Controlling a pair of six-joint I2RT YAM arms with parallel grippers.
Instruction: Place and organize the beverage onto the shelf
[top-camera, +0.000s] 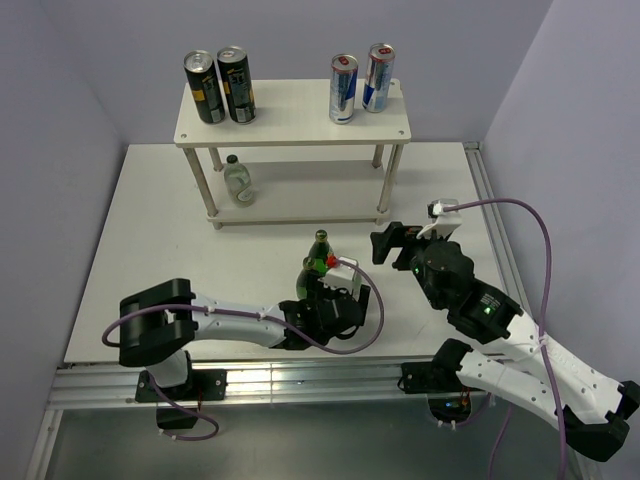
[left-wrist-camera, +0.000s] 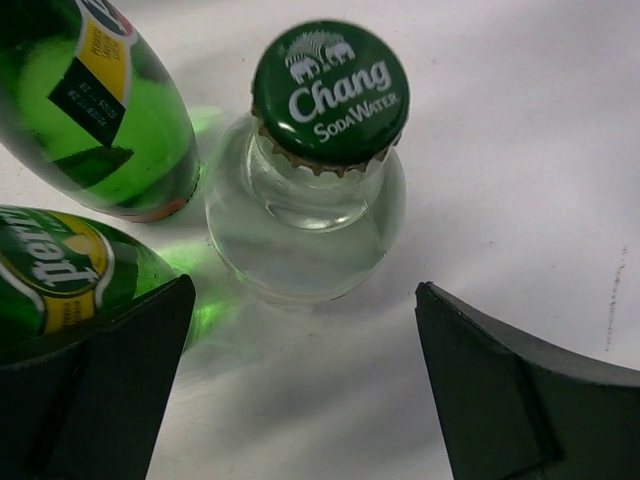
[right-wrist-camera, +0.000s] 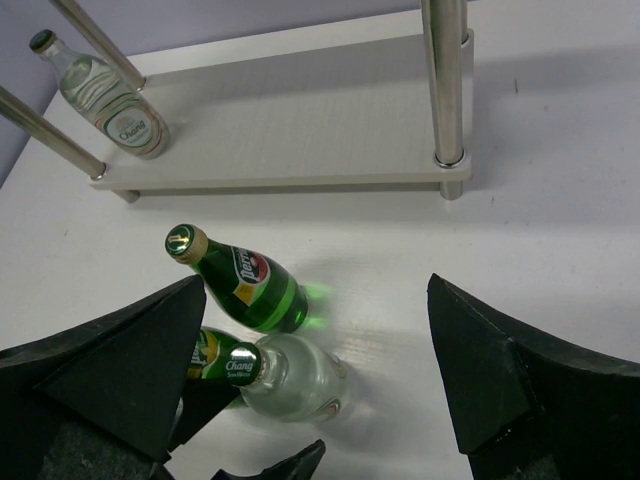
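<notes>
My left gripper brings its open fingers down and outward around the Chang bottle's clear body (left-wrist-camera: 308, 238) next, to close there.
The cream-white two-tier shelf (top-camera: 290, 112) stands at the back. Two dark cans (top-camera: 220, 88) and two silver-blue cans (top-camera: 360, 84) stand on its top board. A clear bottle (top-camera: 238, 181) stands on the lower board, also in the right wrist view (right-wrist-camera: 110, 95). A clear Chang soda bottle (left-wrist-camera: 315, 200) with a green cap stands on the table beside two green bottles (left-wrist-camera: 110, 130). My left gripper (left-wrist-camera: 300, 390) is open, with the Chang bottle just ahead of its jaws. My right gripper (right-wrist-camera: 318, 290) is open and empty, to the right of the bottles (right-wrist-camera: 250, 290).
The shelf's metal legs (right-wrist-camera: 445, 90) stand ahead of the right gripper. Purple walls close in the table at the back and sides. The left gripper's cable (top-camera: 370, 320) loops near the table's front edge.
</notes>
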